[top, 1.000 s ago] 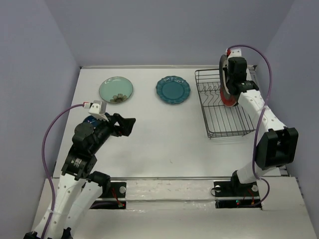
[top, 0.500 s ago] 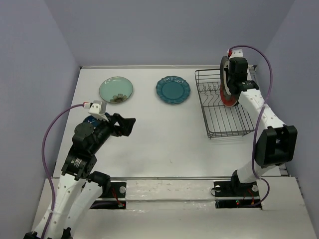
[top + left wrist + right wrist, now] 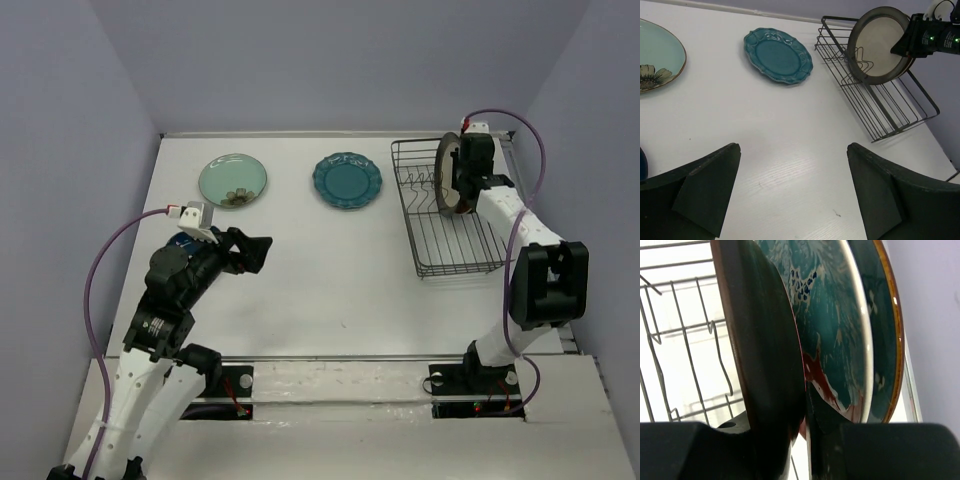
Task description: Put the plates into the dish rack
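Observation:
The scalloped teal plate [image 3: 347, 180] lies flat and uncovered, so my left gripper will next move outward and down and close on its rim facing the mint green plate.
My right gripper [image 3: 463, 180] [image 3: 807, 405] is shut on the rim of a cream plate with a brown rim [image 3: 447, 175] [image 3: 879, 44]. It holds the plate upright over the far end of the black wire dish rack [image 3: 450, 235] [image 3: 890, 107]. In the right wrist view the plate's dark back [image 3: 765, 340] stands beside two glazed plates, one teal and red [image 3: 827, 305] and one with an orange rim [image 3: 887, 335]. A mint green plate [image 3: 232, 180] [image 3: 655, 60] and a scalloped teal plate [image 3: 347, 180] [image 3: 778, 55] lie flat on the table. My left gripper [image 3: 262, 250] [image 3: 792, 147] is open and empty above the table.
A dark blue plate [image 3: 182, 241] lies mostly hidden under my left arm. The near part of the rack shows bare wire tines [image 3: 690, 355]. Grey walls close in the table on the left, back and right.
My right gripper has swung the cream plate lower into the rack, so its cream face now shows from above. The left arm has not moved.

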